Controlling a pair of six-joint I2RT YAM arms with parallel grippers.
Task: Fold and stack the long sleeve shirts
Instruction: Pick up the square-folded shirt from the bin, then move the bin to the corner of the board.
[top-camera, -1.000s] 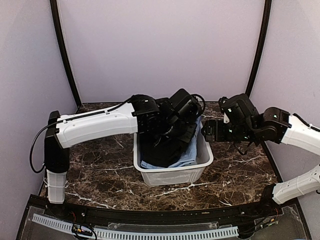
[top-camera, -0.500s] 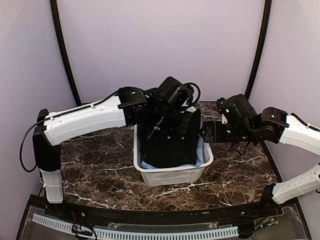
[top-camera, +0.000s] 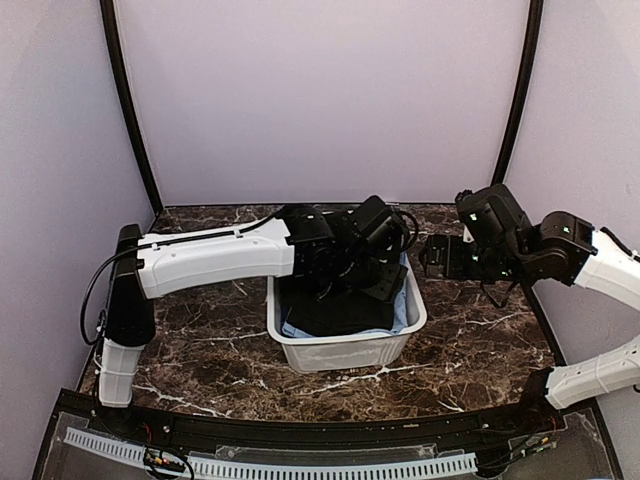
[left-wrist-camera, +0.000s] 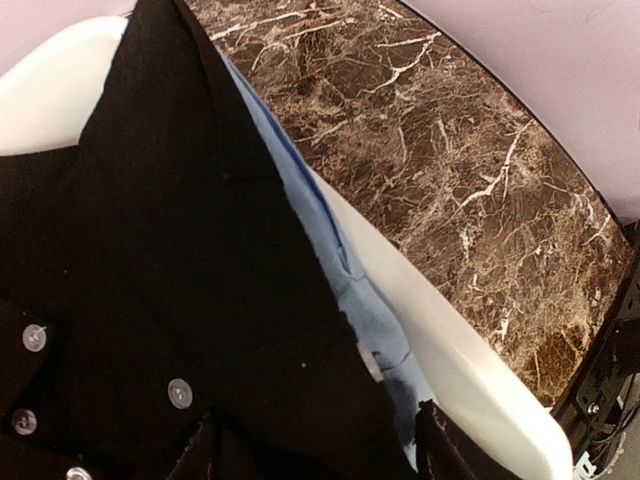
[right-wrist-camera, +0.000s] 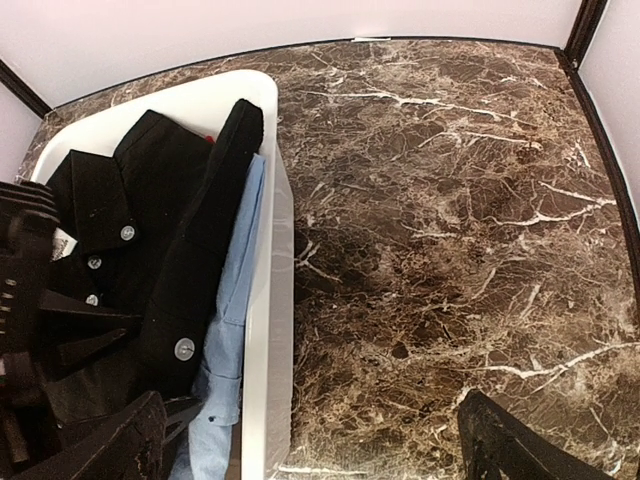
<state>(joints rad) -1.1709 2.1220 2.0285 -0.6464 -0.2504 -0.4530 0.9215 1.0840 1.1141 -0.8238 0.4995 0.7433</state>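
The black shirt's cloth is already between my left gripper's open fingers. The gripper will next stay low in the bin and close on the black shirt's buttoned edge (left-wrist-camera: 335, 425).
A black long sleeve shirt (top-camera: 340, 310) with white buttons lies rumpled in a white bin (top-camera: 345, 352), on top of a light blue shirt (top-camera: 401, 298). My left gripper (top-camera: 378, 278) is down in the bin over the black shirt (left-wrist-camera: 180, 250). Its jaws stand apart with black cloth between and under them (left-wrist-camera: 318, 455). The blue shirt (left-wrist-camera: 340, 270) shows along the bin wall (left-wrist-camera: 470, 370). My right gripper (top-camera: 428, 258) hovers open at the bin's right rim (right-wrist-camera: 270, 330), one finger over the shirts (right-wrist-camera: 150, 230), the other over the table (right-wrist-camera: 315, 450).
The bin stands mid-table on brown marble (top-camera: 200, 340). Marble stretches bare to the right of the bin (right-wrist-camera: 450, 220). Black frame posts (top-camera: 125, 100) and lilac walls close the back and sides. My left arm's white link (top-camera: 210, 255) spans the table's left half.
My left gripper moved down a little over the black shirt in the bin. Its jaws have spread apart. The right gripper shifted slightly.
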